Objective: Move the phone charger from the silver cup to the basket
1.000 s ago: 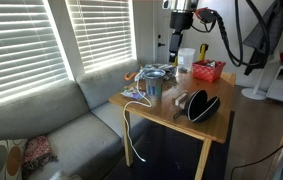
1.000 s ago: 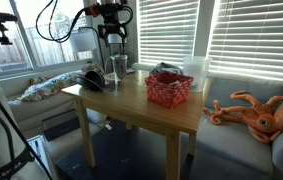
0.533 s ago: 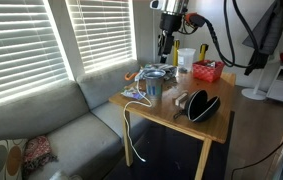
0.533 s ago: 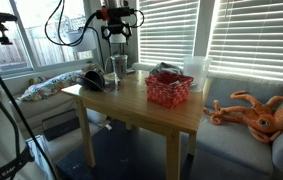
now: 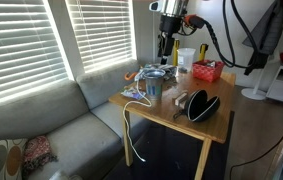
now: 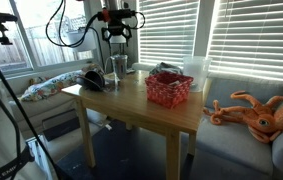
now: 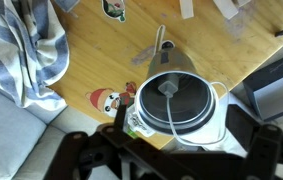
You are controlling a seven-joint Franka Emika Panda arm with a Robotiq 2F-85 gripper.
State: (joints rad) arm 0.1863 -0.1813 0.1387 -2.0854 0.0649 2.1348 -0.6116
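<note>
The white cable trailing from the grey plug crosses the silver cup's opening. My open gripper needs to move down to the cup's opening, around that cable.
The silver cup [image 7: 176,100] stands on the wooden table near its edge, seen from above in the wrist view. The phone charger [image 7: 168,108], a thin white cable with a grey plug, lies inside the cup and runs over its rim. In an exterior view the cable [image 5: 128,125] hangs off the table edge below the cup [image 5: 154,88]. My gripper [image 7: 181,150] is open and empty, directly above the cup [image 6: 119,68], fingers either side and clear of it. It shows in both exterior views [image 5: 166,47] [image 6: 118,40]. The red basket [image 5: 207,72] [image 6: 168,90] stands farther along the table.
A whitish plastic cup [image 5: 185,58] stands by the basket. A black rounded object [image 5: 201,105] lies near the table edge. Stickers and small items [image 7: 109,100] lie by the cup. A grey sofa [image 5: 51,120] with cloth [image 7: 31,50] is beside the table. Window blinds are behind.
Over the last second my gripper moved sideways from near the whitish cup to over the silver cup. In the last half second nothing visibly moved.
</note>
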